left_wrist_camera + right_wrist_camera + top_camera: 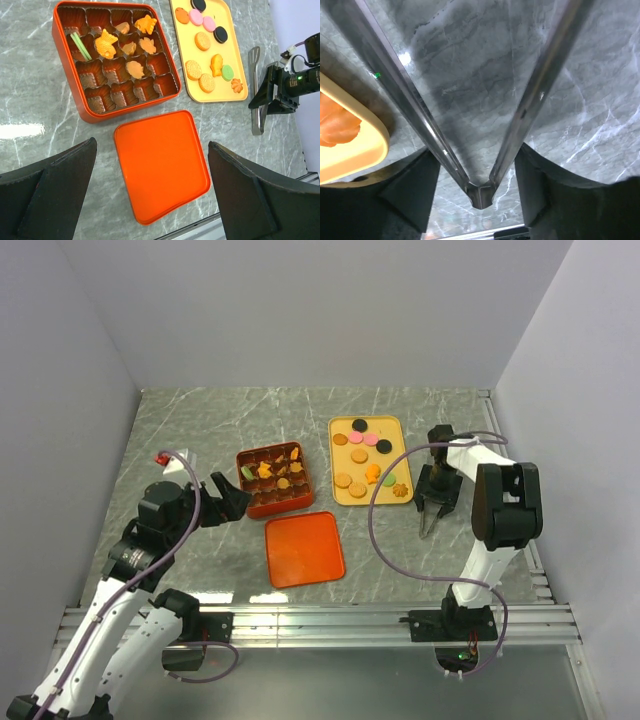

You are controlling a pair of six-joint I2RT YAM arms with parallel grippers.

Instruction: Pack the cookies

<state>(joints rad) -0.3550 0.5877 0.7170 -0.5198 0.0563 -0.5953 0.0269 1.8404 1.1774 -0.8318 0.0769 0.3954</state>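
Note:
I will move my left gripper to the right in the top view, over the lid, and lower it onto the lid's edge facing the tongs [200, 149], where the table alongside is empty.
Several cookies [359, 455] lie on a yellow tray [338, 426]; they also show in the left wrist view [202, 41]. Several more cookies [106, 44] sit in cells of the orange-red gridded box [262, 509]. The flat orange-red lid [304, 548] lies in front of the box. My left gripper [232, 500] is open and empty just left of the box; in its wrist view the gripper [150, 200] hangs above the lid [160, 162]. My right gripper [437, 498] is part open, holding metal tongs [429, 523], right of the tray, over the table. The tongs' arms [420, 115] spread in a V.
The tray's corner [367, 150] with one orange cookie [335, 125] lies left of the tongs in the right wrist view. White walls enclose the grey marble table. A metal rail [320, 620] runs along the near edge. Cables loop from both arms.

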